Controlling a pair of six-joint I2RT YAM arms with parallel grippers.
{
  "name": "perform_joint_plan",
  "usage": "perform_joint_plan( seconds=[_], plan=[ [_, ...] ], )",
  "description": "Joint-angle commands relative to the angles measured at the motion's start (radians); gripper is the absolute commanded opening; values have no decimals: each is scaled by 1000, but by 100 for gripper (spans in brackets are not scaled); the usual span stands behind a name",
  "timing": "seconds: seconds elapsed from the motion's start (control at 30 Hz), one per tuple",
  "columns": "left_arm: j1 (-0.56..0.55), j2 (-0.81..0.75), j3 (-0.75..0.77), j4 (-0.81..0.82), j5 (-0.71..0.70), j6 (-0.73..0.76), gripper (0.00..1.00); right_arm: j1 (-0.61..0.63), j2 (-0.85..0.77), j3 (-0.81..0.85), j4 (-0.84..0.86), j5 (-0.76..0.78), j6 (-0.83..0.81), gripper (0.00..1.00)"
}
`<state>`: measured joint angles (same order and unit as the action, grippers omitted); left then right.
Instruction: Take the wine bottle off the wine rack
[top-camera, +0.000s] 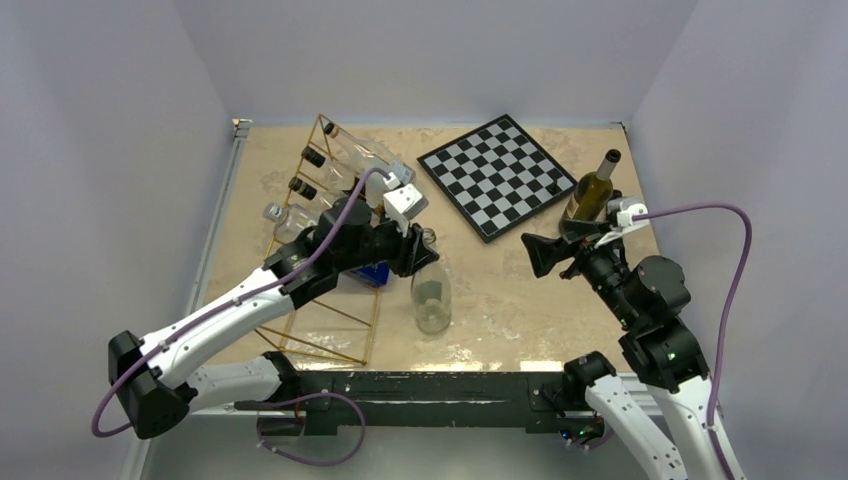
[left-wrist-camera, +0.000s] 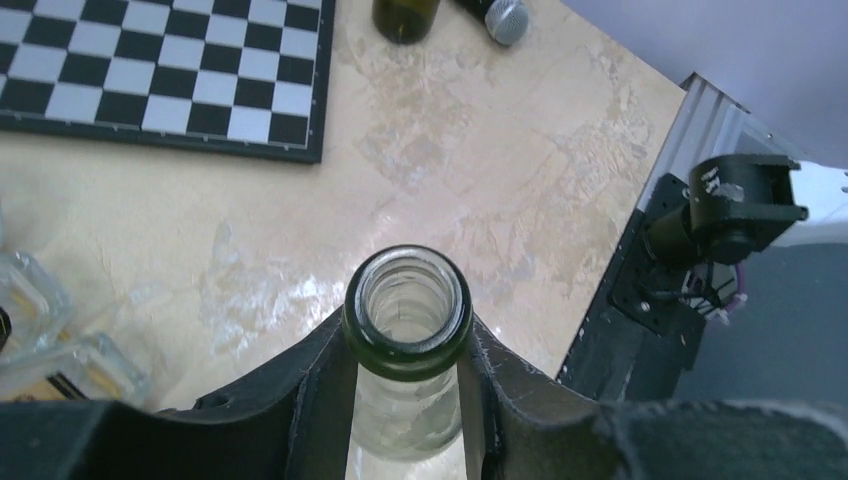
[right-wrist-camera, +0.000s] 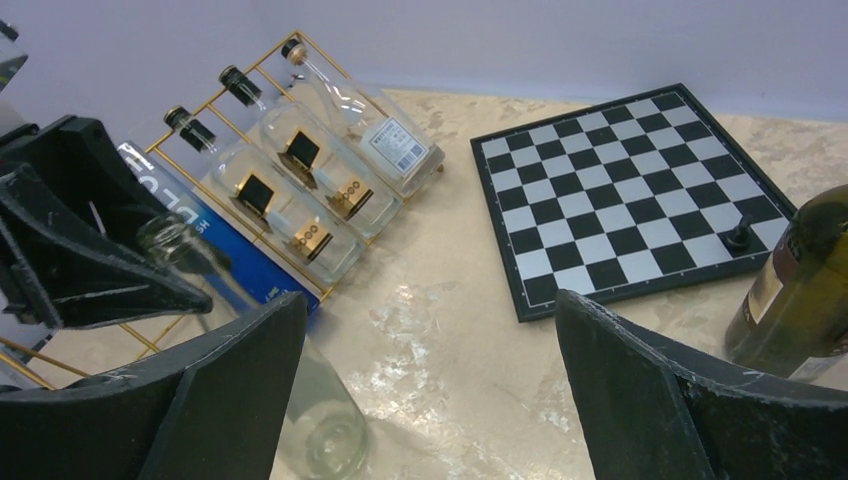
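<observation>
My left gripper should bring the bottle outward and to the right in the top view, then let go of it on the bare tabletop by the chessboard (left-wrist-camera: 462, 100).
My left gripper (top-camera: 425, 247) is shut on the neck of a clear, empty wine bottle (top-camera: 432, 295) with a green rim. The bottle stands off the rack, tilted, with its base at or just above the table. In the left wrist view the fingers (left-wrist-camera: 300, 390) clamp the neck just below the rim (left-wrist-camera: 407, 352). The bottle also shows in the right wrist view (right-wrist-camera: 320, 420). The gold wire wine rack (top-camera: 335, 325) lies to the left under my left arm and still holds several clear bottles (right-wrist-camera: 300, 180). My right gripper (top-camera: 535, 252) is open and empty, right of the bottle.
A chessboard (top-camera: 497, 175) lies at the back centre with one small dark piece (right-wrist-camera: 738, 235) on it. A dark green bottle (top-camera: 592, 190) stands upright by the board's right corner, close behind my right wrist. A clear bottle with a large blue label (right-wrist-camera: 240, 265) lies in the rack.
</observation>
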<state>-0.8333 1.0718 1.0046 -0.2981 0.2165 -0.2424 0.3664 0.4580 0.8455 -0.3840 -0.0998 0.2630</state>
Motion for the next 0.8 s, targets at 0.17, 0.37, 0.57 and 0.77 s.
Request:
perform_joint_plan(
  seconds=[0.17,0.37,0.57,0.77],
  plan=[
    [-51,238,197,536,27,80,0,5,-44,60,-48,97,-5,99],
    [-67,369,303,649,46,39,0,4,-112,80,-37,139,12,99],
    [-103,507,404,775,58,9,0,4,-149,62,19,130,7,99],
    [-128,684,576,807,57,16,0,4,-178,85,9,157,-12,99]
  ],
)
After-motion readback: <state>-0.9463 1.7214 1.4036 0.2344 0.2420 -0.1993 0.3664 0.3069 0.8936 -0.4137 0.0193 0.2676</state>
